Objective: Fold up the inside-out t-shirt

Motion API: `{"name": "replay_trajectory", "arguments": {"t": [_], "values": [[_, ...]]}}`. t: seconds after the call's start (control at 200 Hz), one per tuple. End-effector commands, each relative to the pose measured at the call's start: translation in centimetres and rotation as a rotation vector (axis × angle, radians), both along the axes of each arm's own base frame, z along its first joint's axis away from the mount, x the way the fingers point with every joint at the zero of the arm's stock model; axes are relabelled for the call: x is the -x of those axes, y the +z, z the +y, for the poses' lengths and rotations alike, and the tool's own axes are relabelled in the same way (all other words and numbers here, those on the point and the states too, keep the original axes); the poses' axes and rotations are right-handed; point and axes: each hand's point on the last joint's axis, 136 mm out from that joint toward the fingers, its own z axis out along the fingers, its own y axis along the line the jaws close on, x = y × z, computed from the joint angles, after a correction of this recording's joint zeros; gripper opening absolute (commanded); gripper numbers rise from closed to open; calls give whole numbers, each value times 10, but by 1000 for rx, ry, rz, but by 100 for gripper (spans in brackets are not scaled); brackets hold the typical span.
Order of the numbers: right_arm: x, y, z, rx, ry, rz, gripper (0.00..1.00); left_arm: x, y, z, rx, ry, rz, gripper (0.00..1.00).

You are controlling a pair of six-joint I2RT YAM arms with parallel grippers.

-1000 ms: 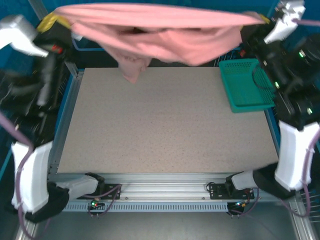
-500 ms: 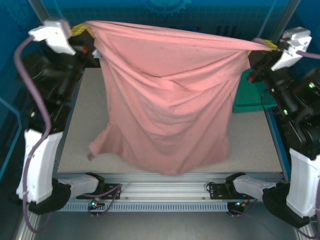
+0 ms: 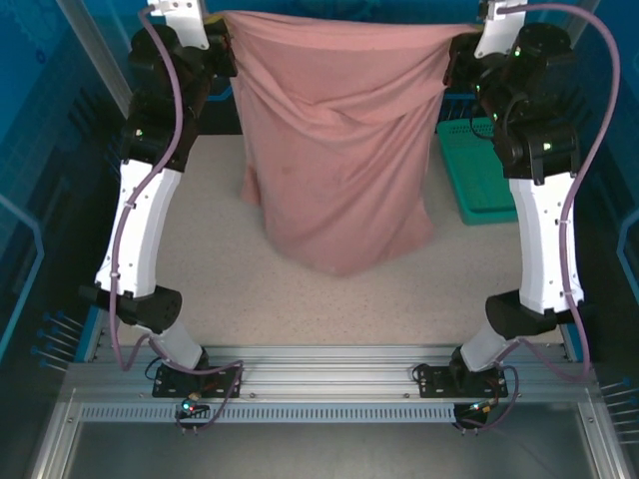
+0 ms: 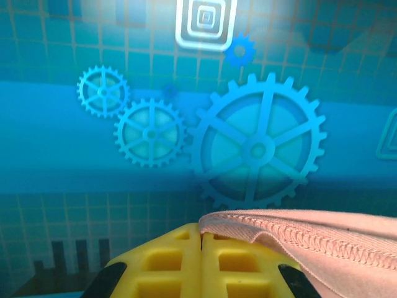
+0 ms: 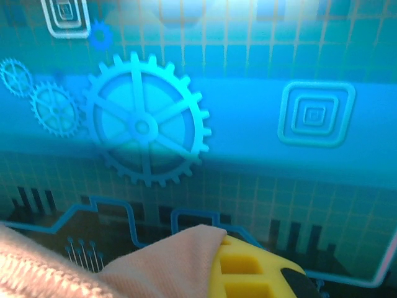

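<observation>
The shirt still hangs in the air, so my left gripper should move down and back to release its corner over the bare tabletop.
The salmon-pink t-shirt (image 3: 337, 150) hangs in the air at the back of the table, stretched by its top edge between both arms, its lower end drooping just above the tabletop. My left gripper (image 3: 222, 38) is shut on the shirt's top left corner. In the left wrist view the yellow fingers (image 4: 167, 264) press together with the stitched hem of the t-shirt (image 4: 310, 239) coming out to the right. My right gripper (image 3: 461, 42) is shut on the top right corner. The right wrist view has the t-shirt (image 5: 149, 267) draped over one yellow finger (image 5: 248, 273).
A teal mesh basket (image 3: 477, 170) sits at the table's right edge, just right of the hanging shirt. The speckled tabletop (image 3: 300, 299) lies bare in front of the shirt. Blue patterned walls (image 4: 260, 143) stand close behind both grippers.
Both arms have swung down and toward the back, carrying the shirt off the front of the table. The cloth now hangs narrower and further back, its lower end no longer over the near edge.
</observation>
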Motion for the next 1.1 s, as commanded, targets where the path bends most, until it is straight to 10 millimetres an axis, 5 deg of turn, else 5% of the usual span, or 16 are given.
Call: {"name": "replay_trajectory", "arguments": {"t": [0.0,0.13,0.255,0.36,0.46,0.545,0.68,0.815,0.855,0.94,1.095], "values": [[44,58,-6,-67,47,-149,0,55,65,13,61,-26,-158,0],[51,49,-4,-69,67,-111,0,83,64,16,65,-41,-156,0],[45,-8,-4,-55,57,47,0,97,9,14,67,-78,-57,0],[35,-108,-6,-55,37,275,0,100,-90,-2,147,-174,126,0],[33,-235,-11,-58,9,565,0,108,-219,-27,216,-264,358,0],[42,-320,-30,-73,-51,755,0,125,-312,-44,235,-303,538,0],[44,-404,-53,-36,-134,942,0,150,-413,-72,206,-350,775,0],[38,-449,-55,-30,-143,1060,0,158,-492,-88,118,-329,973,0],[36,-459,-55,-25,-143,1084,0,160,-509,-90,94,-314,1022,0],[35,-474,-52,-22,-132,1125,1,164,-525,-99,8,-312,1046,17],[36,-492,-47,-10,-119,1169,2,167,-503,-129,-162,-382,902,61]]}}
